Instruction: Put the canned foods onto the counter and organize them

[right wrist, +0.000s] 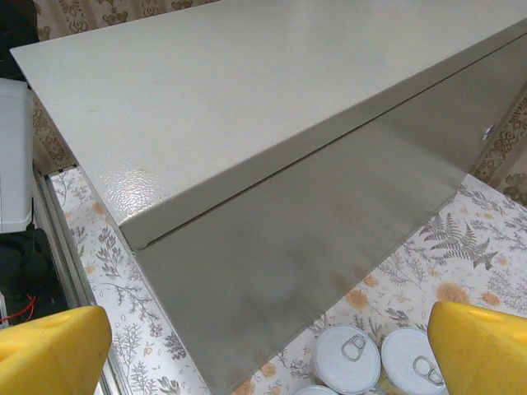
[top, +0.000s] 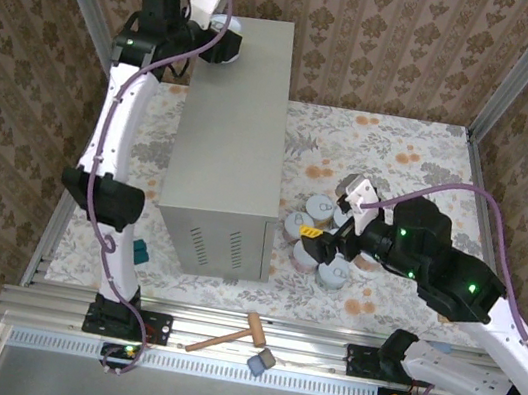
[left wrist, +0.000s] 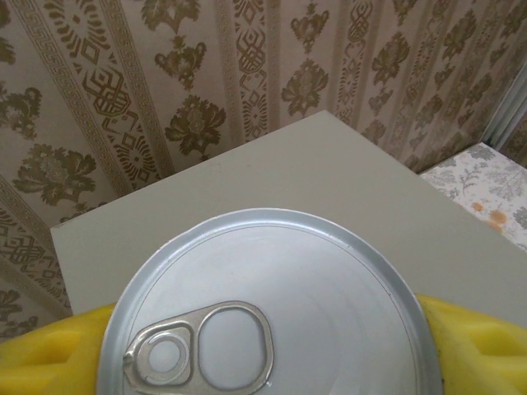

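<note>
A bare piece of counter top shows between my left gripper and the counter's far edge, so next I need to ease that gripper outward toward that edge and let go of the can.
The counter (top: 229, 131) is a tall beige-grey box left of centre, with vent slots on its near face. My left gripper (top: 223, 46) is at its far left corner, shut on a can. In the left wrist view that can's silver pull-tab lid (left wrist: 272, 304) sits between the yellow fingers (left wrist: 478, 337), just above the counter top (left wrist: 329, 181). Several cans (top: 321, 208) cluster on the floral floor right of the counter. My right gripper (top: 333, 240) hovers over them, open and holding nothing. Its yellow fingers (right wrist: 482, 346) stand wide apart, with two lids (right wrist: 346, 358) below beside the counter's side (right wrist: 288, 247).
A wooden mallet (top: 230, 337) and a small grey block (top: 261, 363) lie on the front rail. A teal object (top: 139, 253) sits by the left arm's base. Patterned walls close in the back and both sides. Bare floral floor (top: 402, 160) lies behind the cans.
</note>
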`<state>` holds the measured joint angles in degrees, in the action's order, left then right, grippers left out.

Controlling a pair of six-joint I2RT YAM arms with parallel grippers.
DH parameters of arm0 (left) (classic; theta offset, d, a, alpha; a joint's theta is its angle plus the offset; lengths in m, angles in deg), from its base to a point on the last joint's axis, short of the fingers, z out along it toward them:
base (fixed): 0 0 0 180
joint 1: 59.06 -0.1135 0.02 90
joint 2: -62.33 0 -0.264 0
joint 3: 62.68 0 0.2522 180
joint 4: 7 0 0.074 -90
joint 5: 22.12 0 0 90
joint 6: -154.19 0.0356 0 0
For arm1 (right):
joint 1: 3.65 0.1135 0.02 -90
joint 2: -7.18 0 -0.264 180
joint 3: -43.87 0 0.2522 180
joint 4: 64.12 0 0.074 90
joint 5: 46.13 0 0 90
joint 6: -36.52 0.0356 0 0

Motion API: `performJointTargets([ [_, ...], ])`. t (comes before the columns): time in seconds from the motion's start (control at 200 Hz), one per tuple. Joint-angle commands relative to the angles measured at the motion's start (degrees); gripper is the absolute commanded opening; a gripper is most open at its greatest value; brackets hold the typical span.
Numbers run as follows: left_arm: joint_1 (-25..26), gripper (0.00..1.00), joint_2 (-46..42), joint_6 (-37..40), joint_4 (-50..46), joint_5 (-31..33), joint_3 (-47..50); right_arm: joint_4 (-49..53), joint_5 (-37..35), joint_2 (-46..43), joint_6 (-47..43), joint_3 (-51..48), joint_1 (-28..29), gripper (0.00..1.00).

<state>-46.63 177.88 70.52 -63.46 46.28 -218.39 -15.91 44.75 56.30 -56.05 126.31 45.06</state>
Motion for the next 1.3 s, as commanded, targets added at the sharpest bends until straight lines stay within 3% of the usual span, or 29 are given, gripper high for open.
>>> performJointTargets([
  [0.0, -0.14, 0.65, 1.15, -1.11, 7.33, -2.21, -3.69, -1.85, -0.56, 0.14, 1.07, -1.12, 0.47, 1.0],
  [0.475, -1.61, 0.67, 9.14, -4.53, 10.5, -2.67, -9.31, -2.0, -2.64, -0.23, 1.52, -2.94, 0.51, 1.0],
  [0.945, -2.0, 0.84, 9.32, -5.34, 11.48, -4.89, -9.31, -1.5, -2.99, 2.0, 1.16, -1.23, 0.43, 1.0],
  [1.14, -2.06, 1.0, 7.9, -5.75, 11.76, -5.28, -9.31, -1.42, -3.69, 1.44, 1.75, -1.09, 0.48, 1.0],
  [1.295, -2.14, 1.0, 5.22, -5.89, 10.36, -6.04, -9.23, -1.46, -3.94, 1.26, 2.22, -0.77, 0.46, 1.0],
])
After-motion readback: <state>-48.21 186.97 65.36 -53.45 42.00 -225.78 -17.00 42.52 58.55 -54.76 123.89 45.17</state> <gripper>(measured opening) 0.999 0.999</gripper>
